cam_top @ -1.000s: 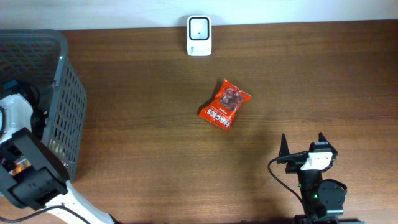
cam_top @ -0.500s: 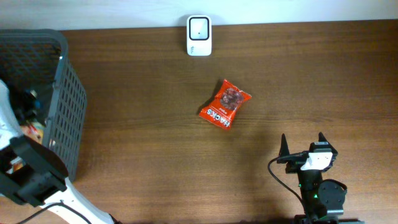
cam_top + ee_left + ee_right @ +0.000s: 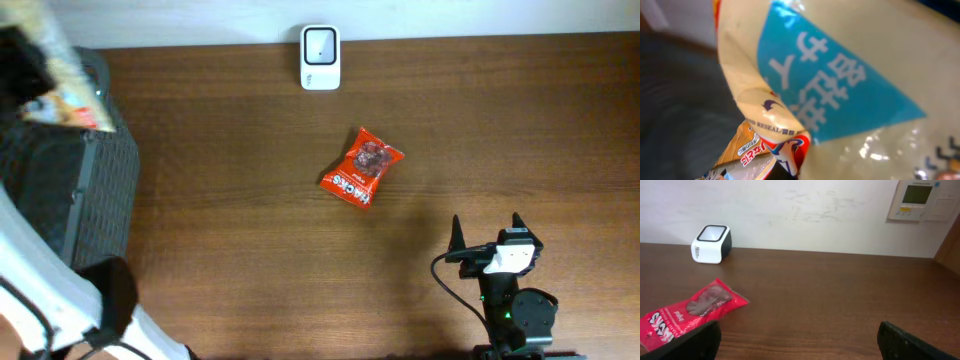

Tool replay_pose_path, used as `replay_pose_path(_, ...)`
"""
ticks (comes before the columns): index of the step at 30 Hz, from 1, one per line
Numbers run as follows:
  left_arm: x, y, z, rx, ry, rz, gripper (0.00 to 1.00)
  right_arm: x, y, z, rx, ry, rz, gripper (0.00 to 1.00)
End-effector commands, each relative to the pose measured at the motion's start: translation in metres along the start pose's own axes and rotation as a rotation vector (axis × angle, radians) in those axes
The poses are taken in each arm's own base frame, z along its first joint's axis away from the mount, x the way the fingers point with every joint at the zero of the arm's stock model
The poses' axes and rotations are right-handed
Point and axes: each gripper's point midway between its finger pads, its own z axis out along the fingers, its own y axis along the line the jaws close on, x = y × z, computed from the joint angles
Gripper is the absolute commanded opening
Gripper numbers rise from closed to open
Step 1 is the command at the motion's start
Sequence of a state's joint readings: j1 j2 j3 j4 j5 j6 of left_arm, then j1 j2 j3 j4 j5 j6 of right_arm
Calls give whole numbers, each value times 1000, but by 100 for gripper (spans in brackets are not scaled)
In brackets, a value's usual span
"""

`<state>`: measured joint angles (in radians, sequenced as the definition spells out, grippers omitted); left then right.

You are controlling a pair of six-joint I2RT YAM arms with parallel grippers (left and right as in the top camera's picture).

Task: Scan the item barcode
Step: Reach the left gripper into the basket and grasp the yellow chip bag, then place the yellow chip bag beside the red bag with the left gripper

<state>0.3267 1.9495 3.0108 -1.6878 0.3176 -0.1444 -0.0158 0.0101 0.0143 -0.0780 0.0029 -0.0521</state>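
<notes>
My left gripper moves away from the basket [image 3: 110,190] toward the bare wood beside the red snack bag next, before it lowers the packet.
My left gripper [image 3: 45,85] hangs above the back left corner of the basket [image 3: 110,190], shut on the item, a cream and orange snack packet [image 3: 68,105]. In the left wrist view that packet [image 3: 840,90], with a blue label, fills the frame and hides my fingers. The white barcode scanner [image 3: 320,57] stands at the table's back edge, also seen as the scanner [image 3: 711,243] far left. My right gripper [image 3: 485,232] rests open near the front right, its jaws [image 3: 797,345] wide apart over bare wood.
A red snack bag [image 3: 361,167] lies in the middle of the table, and the same bag [image 3: 690,312] shows just ahead of the right gripper's left finger. The grey mesh basket fills the left side. A wall runs behind the table.
The left gripper closed on the packet inside the basket and rose with it toward the back left. The right arm and the red bag have not moved.
</notes>
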Motion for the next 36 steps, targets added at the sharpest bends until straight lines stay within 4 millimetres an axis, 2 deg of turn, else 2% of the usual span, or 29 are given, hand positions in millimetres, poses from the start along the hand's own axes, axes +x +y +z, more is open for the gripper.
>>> replay_pose_path(1,30,-97,1,249,74,164,0,3,1,0,0,3,7,98)
replay_pose_path(4,66,-136,23,256,195,254,0,3,1,0,0,3,7,98)
replay_pose_path(7,123,-154,63,155,378,372,0,3,1,0,0,3,7,99)
replay_pose_path(9,169,-158,95,68,514,467,0,3,1,0,0,3,7,98)
replay_pose_path(11,200,-161,117,35,587,502,0,3,1,0,0,3,7,98)
replay_pose_path(13,231,-164,148,-3,631,514,0,3,1,0,0,3,7,98)
replay_pose_path(17,278,-161,202,-59,626,493,0,3,1,0,0,3,7,98)
replay_pose_path(23,332,-163,255,-50,573,391,0,3,1,0,0,3,7,98)
replay_pose_path(27,370,-161,276,-70,569,274,0,3,1,0,0,3,7,99)
replay_pose_path(31,399,-172,278,-31,625,260,0,3,1,0,0,3,7,98)
replay_pose_path(33,409,-180,276,-18,638,277,10,3,1,0,0,3,7,98)
replay_pose_path(35,416,-188,272,-6,645,295,34,3,1,0,0,3,7,99)
replay_pose_path(36,420,-193,269,3,647,307,40,3,1,0,0,3,7,99)
